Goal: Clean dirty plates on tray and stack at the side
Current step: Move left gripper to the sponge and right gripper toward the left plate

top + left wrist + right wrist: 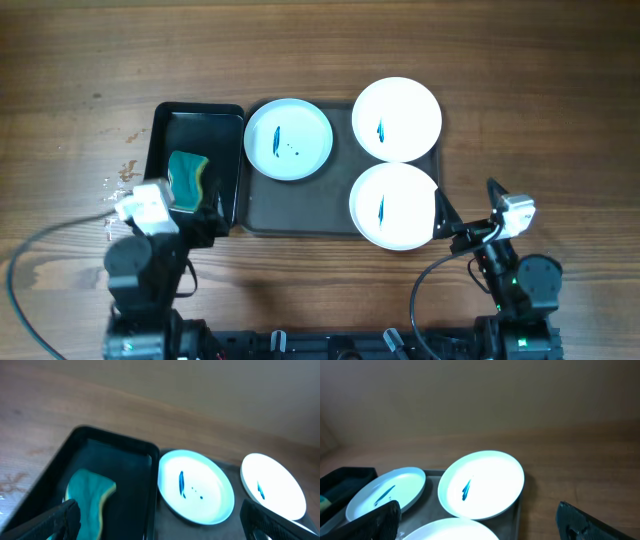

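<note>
My right gripper moves outward past the near plate next and tilts down onto the sponge-side plate's rim facing the others, where bare tray leaves room.
Three white plates with blue smears lie on the large dark tray (300, 205): one at the left (288, 139), one at the back right (397, 119), one at the front right (393, 206). My left gripper (205, 225) is open and empty at the front edge of the small black tray. My right gripper (450, 228) is open and empty just right of the front right plate. In the left wrist view, the left plate (196, 486) and the back right plate (272, 486) show. In the right wrist view, the back right plate (481, 484) is centred.
A small glossy black tray (170, 130) stands left of the large tray and holds a teal sponge (187, 180), also in the left wrist view (90, 500). Bare wooden table surrounds both trays. Cables trail at the front by both arm bases.
</note>
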Available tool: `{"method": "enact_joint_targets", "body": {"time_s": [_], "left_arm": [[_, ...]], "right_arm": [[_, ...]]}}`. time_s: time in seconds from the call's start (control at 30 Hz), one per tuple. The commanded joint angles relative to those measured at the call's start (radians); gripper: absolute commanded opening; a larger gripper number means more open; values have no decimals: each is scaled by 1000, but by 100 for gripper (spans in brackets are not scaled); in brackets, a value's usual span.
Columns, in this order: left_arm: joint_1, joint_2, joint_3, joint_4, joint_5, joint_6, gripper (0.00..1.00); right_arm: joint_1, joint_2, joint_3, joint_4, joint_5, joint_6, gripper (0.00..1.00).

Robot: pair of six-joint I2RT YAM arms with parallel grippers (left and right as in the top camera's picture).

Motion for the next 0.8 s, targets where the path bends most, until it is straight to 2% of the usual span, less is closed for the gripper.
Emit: {"method": "enact_joint_targets", "body": {"time_s": [0.0, 0.17, 0.37, 0.47, 0.6, 0.77], "left_arm": [[7, 180, 218, -104, 15, 129, 100], [8, 428, 492, -293, 15, 159, 100], [8, 630, 722, -487, 15, 159, 100], [8, 779, 901, -663, 54, 159, 100], [8, 907, 1051, -830, 144, 159, 100], [8, 988, 1073, -883, 129, 159, 100]], "right_arm": [[-4, 147, 130, -1, -42, 7, 100], [-4, 461, 408, -137, -97, 6, 100], [-4, 810, 807, -508, -151, 5, 100], [-4, 1008, 1051, -723, -224, 5, 100], [-4, 1114, 1182, -856, -226, 5, 100], [-4, 1144, 1186, -807, -148, 35, 100]]}}
